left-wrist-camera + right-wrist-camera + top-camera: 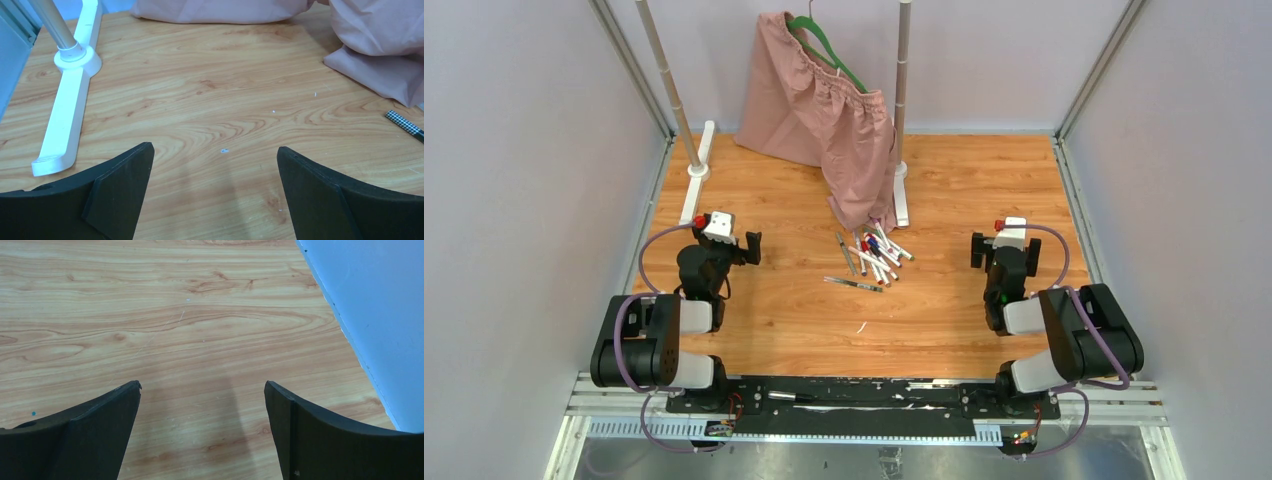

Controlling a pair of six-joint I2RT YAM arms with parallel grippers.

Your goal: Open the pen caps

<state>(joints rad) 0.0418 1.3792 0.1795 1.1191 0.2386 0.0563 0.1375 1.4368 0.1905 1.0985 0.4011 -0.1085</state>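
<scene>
The robot's right gripper should next move across to the left in the top view and down onto the body of the pen touching the pink cloth.
A pile of thin white pens lies at the table's middle, just in front of the pink cloth. Tiny red and blue pen caps show on pens in the pile; I cannot tell the other colours. One dark patterned pen lies apart in front of the pile, and the end of another, at the left side of the pile, shows at the right edge of the left wrist view. My left gripper is open and empty, left of the pile. My right gripper is open and empty, right of the pile.
A pink garment hangs on a green hanger from a rack with two white feet at the back. A small white scrap lies near the front. A wall stands close on the right.
</scene>
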